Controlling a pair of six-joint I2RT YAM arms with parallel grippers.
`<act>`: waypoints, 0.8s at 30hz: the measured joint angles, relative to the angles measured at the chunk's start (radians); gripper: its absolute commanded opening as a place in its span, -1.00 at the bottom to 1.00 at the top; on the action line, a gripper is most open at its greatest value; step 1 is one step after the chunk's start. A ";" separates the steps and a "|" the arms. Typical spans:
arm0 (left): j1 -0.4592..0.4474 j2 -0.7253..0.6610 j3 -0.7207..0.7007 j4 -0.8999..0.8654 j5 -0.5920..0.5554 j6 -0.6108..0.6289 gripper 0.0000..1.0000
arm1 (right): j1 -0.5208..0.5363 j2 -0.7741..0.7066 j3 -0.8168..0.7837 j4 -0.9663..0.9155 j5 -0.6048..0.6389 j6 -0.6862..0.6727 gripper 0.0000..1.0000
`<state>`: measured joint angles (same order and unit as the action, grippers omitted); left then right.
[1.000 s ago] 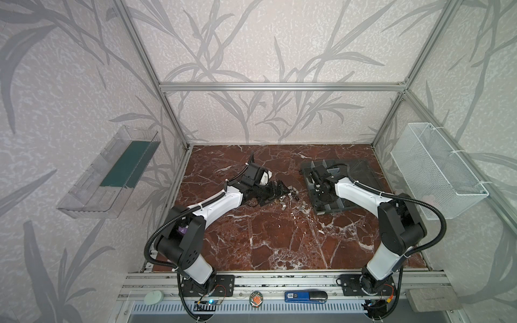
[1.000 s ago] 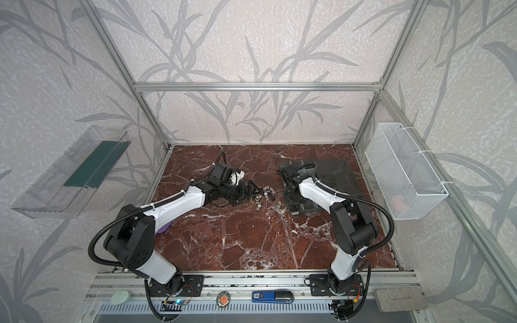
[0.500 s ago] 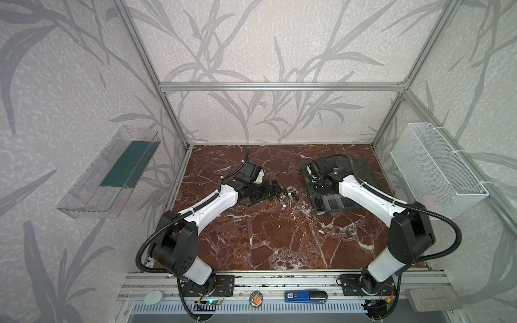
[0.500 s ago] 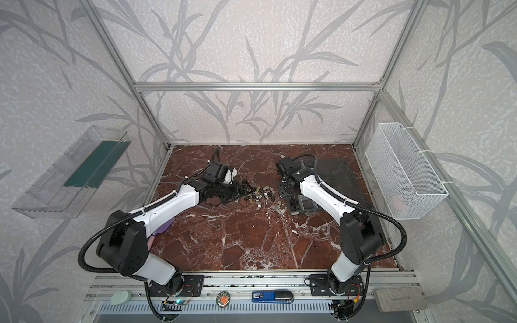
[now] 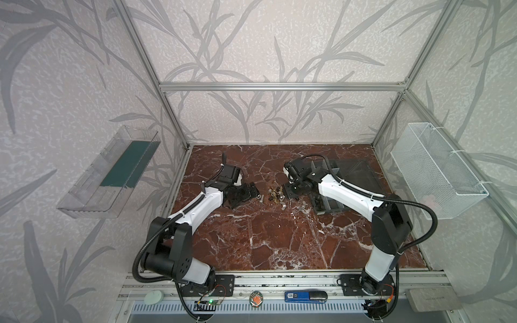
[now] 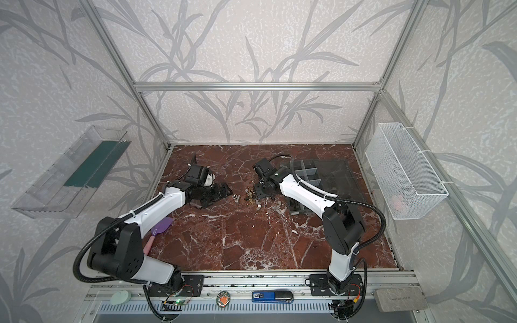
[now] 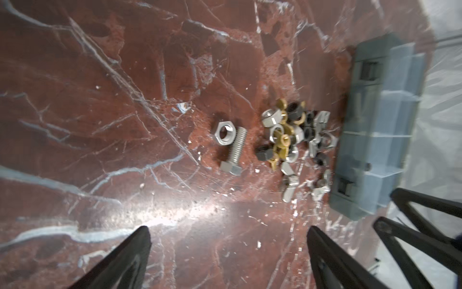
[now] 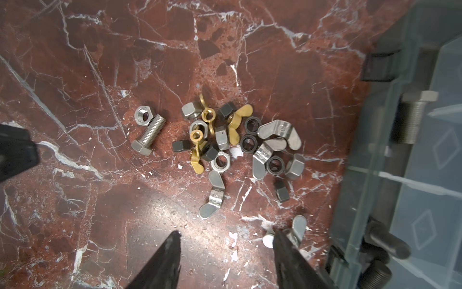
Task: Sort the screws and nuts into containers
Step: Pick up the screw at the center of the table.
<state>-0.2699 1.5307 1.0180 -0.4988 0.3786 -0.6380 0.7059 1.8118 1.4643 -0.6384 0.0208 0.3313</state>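
Observation:
Next, my left gripper comes down toward the heap and closes around the bolt's head end (image 6: 237,200) (image 7: 231,166), because the silver bolt lies clear of the heap.
The screws and nuts (image 5: 275,194) (image 6: 250,195) lie in a small heap on the marble, silver, dark and brass (image 7: 295,140) (image 8: 237,145). A silver bolt (image 7: 233,152) (image 8: 148,136) with a hex nut (image 7: 225,133) lies just left of the heap. My left gripper (image 5: 251,192) (image 6: 225,191) (image 7: 228,229) is open and empty, left of the bolt. My right gripper (image 5: 288,193) (image 6: 258,193) (image 8: 226,232) is open and empty at the heap's right edge, one finger beside a silver wing nut (image 8: 297,227). The containers (image 5: 330,207) (image 6: 307,173) (image 7: 375,140) (image 8: 412,175) hold a silver bolt (image 8: 412,120) and black bolts (image 8: 385,242).
The organizer's smoky lid (image 5: 355,173) lies open behind my right arm. A white wire basket (image 5: 436,173) hangs on the right wall and a clear bin (image 5: 109,173) on the left wall. A purple spatula (image 6: 161,226) lies under my left arm.
My left gripper has drawn back to the left, away from the heap. My right gripper has come off the organizer and moved left to the heap's right edge.

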 measured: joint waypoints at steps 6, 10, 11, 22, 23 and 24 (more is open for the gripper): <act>-0.010 0.148 0.098 -0.038 -0.016 0.045 0.41 | 0.006 -0.010 -0.027 0.047 -0.024 0.021 0.20; -0.023 0.208 0.128 -0.053 -0.030 0.061 0.42 | 0.006 -0.023 -0.072 0.066 -0.031 0.021 0.20; -0.027 0.217 0.132 -0.054 -0.031 0.064 0.42 | 0.006 -0.027 -0.082 0.070 -0.031 0.021 0.21; -0.109 0.320 0.194 -0.082 -0.083 0.104 0.09 | -0.013 -0.069 -0.147 0.119 -0.048 0.021 0.20; -0.108 0.327 0.196 -0.083 -0.091 0.107 0.06 | -0.014 -0.072 -0.151 0.121 -0.049 0.021 0.21; -0.108 0.333 0.199 -0.085 -0.094 0.108 0.01 | -0.016 -0.080 -0.158 0.123 -0.050 0.021 0.20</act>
<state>-0.3775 1.8641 1.2167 -0.5835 0.2844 -0.5297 0.6903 1.7321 1.3060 -0.5156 -0.0288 0.3527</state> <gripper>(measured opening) 0.531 0.602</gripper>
